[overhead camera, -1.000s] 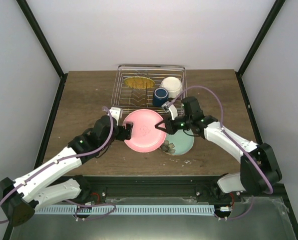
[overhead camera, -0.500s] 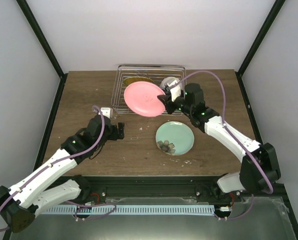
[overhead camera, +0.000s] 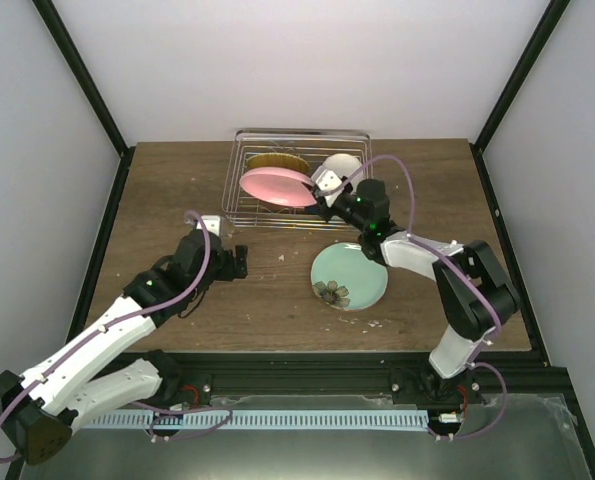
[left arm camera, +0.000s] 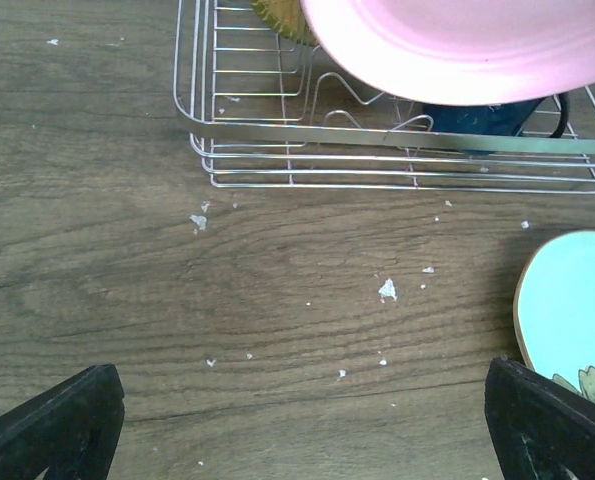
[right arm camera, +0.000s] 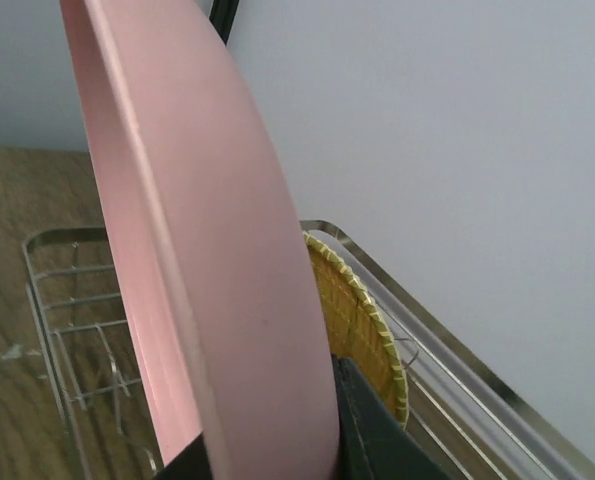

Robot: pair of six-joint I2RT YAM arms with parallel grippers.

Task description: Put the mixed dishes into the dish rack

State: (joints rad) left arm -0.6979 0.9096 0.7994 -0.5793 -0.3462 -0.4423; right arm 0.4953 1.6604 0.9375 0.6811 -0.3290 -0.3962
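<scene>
The yellow-lime plate point(overhead camera: 277, 160) point(right arm camera: 362, 320) stands outward of my right gripper, so next I need to move the gripper outward, turn the pink plate upright, lower it and let it go by the yellow-lime plate.
My right gripper point(overhead camera: 322, 197) is shut on the rim of the pink plate point(overhead camera: 277, 186) and holds it tilted over the front of the dish rack point(overhead camera: 235, 206). In the right wrist view the pink plate point(right arm camera: 207, 280) stands on edge just in front of the yellow-lime plate point(right arm camera: 362, 320), which is upright in the rack point(right arm camera: 457, 372). The white bowl point(overhead camera: 345, 163) sits at the rack's right. The dark blue mug point(left arm camera: 477, 113) peeks out under the pink plate point(left arm camera: 457, 50). The mint-green plate point(overhead camera: 348, 277) lies on the table. My left gripper point(overhead camera: 237, 262) is open and empty over bare wood.
White crumbs point(left arm camera: 387, 290) dot the wooden table point(overhead camera: 177, 200) in front of the rack point(left arm camera: 277, 135). The mint-green plate point(left arm camera: 577, 300) lies to the right of my left gripper point(left arm camera: 302, 430). Black frame posts point(overhead camera: 87, 90) rise at the table's back corners.
My right arm has lifted the pink plate higher and carried it back over the rack, tipping it up. My left gripper drew back left.
</scene>
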